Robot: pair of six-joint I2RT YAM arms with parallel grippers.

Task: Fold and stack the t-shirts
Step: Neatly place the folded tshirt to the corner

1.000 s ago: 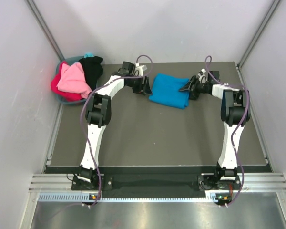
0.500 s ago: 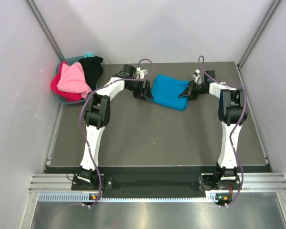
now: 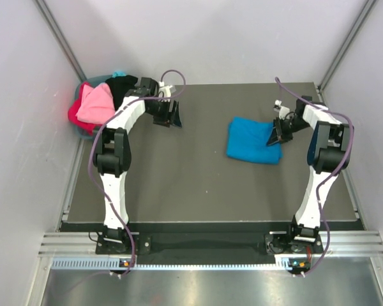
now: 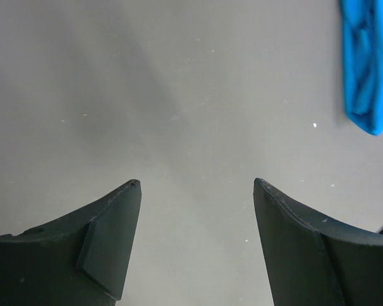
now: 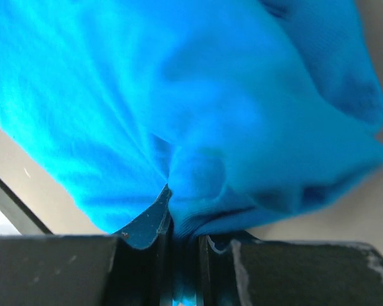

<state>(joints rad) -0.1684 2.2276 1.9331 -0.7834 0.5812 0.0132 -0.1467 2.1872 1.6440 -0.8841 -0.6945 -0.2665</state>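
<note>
The right gripper draws the folded blue t-shirt back to the table's near corner by its arm's base next and releases it. More t-shirts fill the basket.
The bright blue t-shirt lies folded on the dark table, right of centre. My right gripper is shut on its right edge; the right wrist view shows the blue cloth pinched between the jaws and filling the view. My left gripper is open and empty over bare table at the back left, well left of the blue shirt. In the left wrist view the blue shirt shows at the top right edge. Pink, red and black t-shirts are piled in the basket.
The teal basket sits at the table's back left corner against the left wall. White walls close in the table on the left, back and right. The table's front edge runs along above the arm bases.
My right gripper has dragged the blue shirt right and toward the front. My left gripper has drawn back left toward the basket.
</note>
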